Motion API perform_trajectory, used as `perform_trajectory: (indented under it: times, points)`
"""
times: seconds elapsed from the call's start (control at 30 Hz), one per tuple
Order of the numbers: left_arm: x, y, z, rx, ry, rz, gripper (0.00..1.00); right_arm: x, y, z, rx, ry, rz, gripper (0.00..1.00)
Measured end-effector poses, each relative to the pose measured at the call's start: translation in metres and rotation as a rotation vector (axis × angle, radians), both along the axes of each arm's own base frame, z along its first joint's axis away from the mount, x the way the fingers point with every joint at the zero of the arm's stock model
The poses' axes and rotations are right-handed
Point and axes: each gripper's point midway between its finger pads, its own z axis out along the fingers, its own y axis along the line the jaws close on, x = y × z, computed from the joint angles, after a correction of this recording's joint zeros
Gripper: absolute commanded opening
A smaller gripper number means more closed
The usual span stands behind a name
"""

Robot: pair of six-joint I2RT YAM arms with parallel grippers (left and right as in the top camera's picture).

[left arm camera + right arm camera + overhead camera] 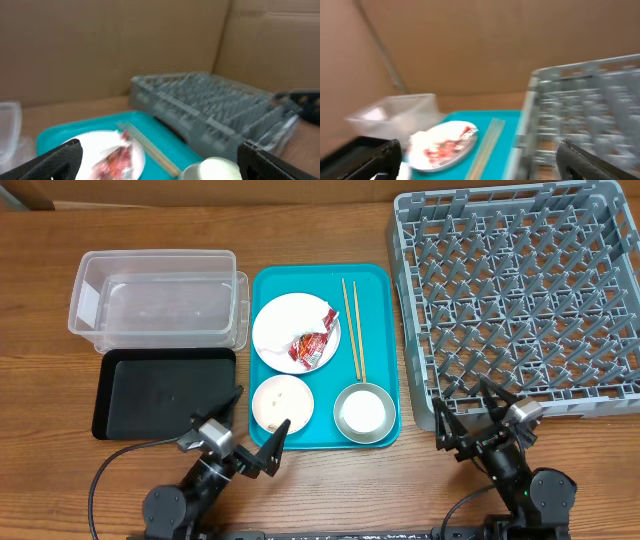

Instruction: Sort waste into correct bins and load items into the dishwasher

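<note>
Next, my left gripper rises over the teal tray [380, 340], tilts downward and comes down onto the cup's rim, since the cup sits inside the grey plastic bowl.
On the teal tray [380, 340] lie a pale plate [275, 320] carrying a red sauce packet [310, 345] and a white napkin [300, 352], wooden chopsticks [353, 330], a pale bowl [282, 402] and a grey plastic bowl holding a white cup [362, 411]. The clear tub [155, 298] and black tray [160, 392] sit to the left. The grey dish rack [520, 295] stands to the right. My left gripper [254, 428] is open and empty at the tray's front left. My right gripper [476, 416] is open and empty by the rack's front edge. The plate shows in both wrist views [100, 155] [445, 145].
A cardboard wall [125, 45] rises behind the table. The wooden table's front edge lies just beyond both arm bases [520, 490]. A black cable [110, 465] runs from the left arm across the table front.
</note>
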Motion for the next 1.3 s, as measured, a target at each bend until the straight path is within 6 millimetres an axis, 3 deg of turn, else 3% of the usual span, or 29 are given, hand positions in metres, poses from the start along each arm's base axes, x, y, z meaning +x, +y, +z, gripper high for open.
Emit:
perform_trajectory:
  times: [0.1, 0.2, 0.33, 0.57, 0.73, 0.83, 0.9, 1.07, 1.13, 1.23, 1.3]
  points:
    - [-0.007, -0.003, 0.018, -0.044, 0.032, -0.035, 1.00, -0.006, 0.009, 0.000, 0.038, 0.052, 0.064, 1.00]
    - [-0.013, -0.005, 0.040, -0.056, 0.108, -0.054, 1.00, -0.015, 0.013, 0.013, 0.060, 0.106, 0.091, 1.00]
    - [-0.013, -0.016, 0.070, -0.034, 0.331, -0.122, 1.00, -0.025, 0.011, 0.052, 0.076, 0.177, 0.072, 1.00]
    - [0.003, -0.058, 0.095, 0.008, 0.733, -0.384, 1.00, -0.002, 0.000, 0.071, 0.087, 0.448, -0.009, 1.00]
    - [0.018, -0.086, 0.094, -0.048, 0.913, -0.543, 1.00, 0.014, 0.011, 0.091, 0.097, 0.525, 0.059, 1.00]
    - [0.026, -0.098, 0.080, -0.069, 0.999, -0.600, 1.00, 0.016, 0.014, 0.083, 0.103, 0.581, 0.081, 1.00]
    - [0.020, -0.114, 0.054, -0.018, 1.110, -0.595, 1.00, 0.018, 0.014, 0.066, 0.105, 0.659, 0.074, 1.00]
    - [0.008, -0.135, -0.012, 0.266, 1.211, -0.346, 1.00, 0.021, -0.001, 0.007, 0.088, 0.931, -0.038, 1.00]
    - [0.013, -0.135, -0.035, 0.377, 1.192, -0.226, 0.98, 0.024, -0.004, -0.003, 0.078, 0.973, -0.063, 1.00]
    - [0.022, -0.133, -0.063, 0.500, 1.172, -0.094, 0.89, 0.025, -0.008, -0.008, 0.071, 0.985, -0.083, 1.00]
    - [0.030, -0.133, -0.086, 0.572, 1.172, -0.024, 0.69, 0.025, -0.008, -0.008, 0.068, 0.987, -0.089, 1.00]
